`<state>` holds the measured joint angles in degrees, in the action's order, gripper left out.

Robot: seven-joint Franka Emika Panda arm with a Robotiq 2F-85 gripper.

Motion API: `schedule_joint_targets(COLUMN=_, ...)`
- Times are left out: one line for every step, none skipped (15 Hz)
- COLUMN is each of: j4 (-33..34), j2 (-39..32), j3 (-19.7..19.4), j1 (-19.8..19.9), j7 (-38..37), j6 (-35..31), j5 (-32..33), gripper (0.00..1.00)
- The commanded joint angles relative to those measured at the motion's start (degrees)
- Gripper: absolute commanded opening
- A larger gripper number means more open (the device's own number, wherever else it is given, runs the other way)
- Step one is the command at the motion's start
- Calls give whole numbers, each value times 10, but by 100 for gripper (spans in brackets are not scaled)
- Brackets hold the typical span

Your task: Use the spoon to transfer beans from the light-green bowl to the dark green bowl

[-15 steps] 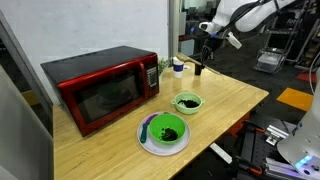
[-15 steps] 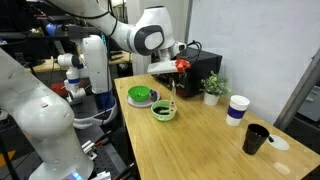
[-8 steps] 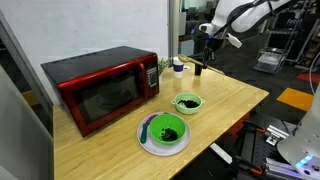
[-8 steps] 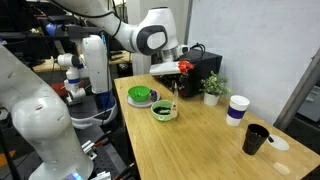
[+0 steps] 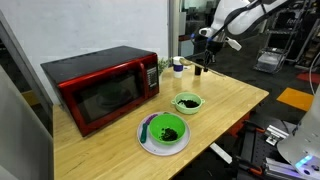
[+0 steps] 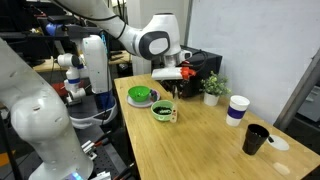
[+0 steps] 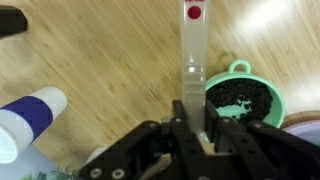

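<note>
My gripper will next move down and away from the beans to let go of the spoon (image 7: 193, 45), because the bare tabletop beside the light-green bowl is below my gripper.
In the wrist view my gripper (image 7: 194, 118) is shut on the pale translucent handle of the spoon (image 7: 193, 45), which ends in a red spot far from the jaws. The light-green bowl (image 7: 262, 116) lies just right of the handle, full of dark beans (image 7: 240, 97). Both exterior views show the gripper (image 5: 205, 40) (image 6: 170, 80) held high above the table, between the light-green bowl (image 5: 187, 103) (image 6: 163, 111) and the cups at the far end. The dark green bowl (image 5: 152, 128) (image 6: 140, 95) stands beside it on a white plate (image 5: 146, 143) and holds dark beans (image 5: 168, 130) too.
A red microwave (image 5: 100, 88) fills the left of the table. A white cup (image 6: 237, 109), a black cup (image 6: 256, 139) and a small plant (image 6: 211, 88) stand at the far end. A white and blue cup (image 7: 25, 118) shows at the wrist view's left.
The gripper with the spoon has shifted slightly, a little lower in one exterior view. The bowls have not moved.
</note>
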<state>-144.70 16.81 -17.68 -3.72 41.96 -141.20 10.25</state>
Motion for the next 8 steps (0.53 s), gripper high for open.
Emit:
schedule_joint_targets(j4=18, j2=-55, j3=-11, j1=20, j7=72, j6=-16, j5=-65, gripper=6)
schedule_joint_targets(j4=19, j2=-66, j3=-15, j1=23, j7=92, j6=-19, j5=-85, gripper=6)
schedule_joint_targets(j4=22, j2=-78, j3=-18, j1=29, j7=108, j6=-21, j5=-102, gripper=6)
schedule_joint_targets(j4=26, j2=-88, j3=-19, j1=36, j7=122, j6=-21, j5=-118, gripper=6)
schedule_joint_targets(j4=30, j2=-100, j3=-22, j1=44, j7=137, j6=-20, j5=-135, gripper=6)
schedule_joint_targets(j4=35, j2=-111, j3=-21, j1=52, j7=148, j6=-18, j5=-149, gripper=6)
schedule_joint_targets(j4=39, j2=-122, j3=-19, j1=60, j7=158, j6=-16, j5=-163, gripper=6)
schedule_joint_targets(j4=44, j2=-132, j3=-16, j1=70, j7=162, j6=-15, j5=-168, gripper=6)
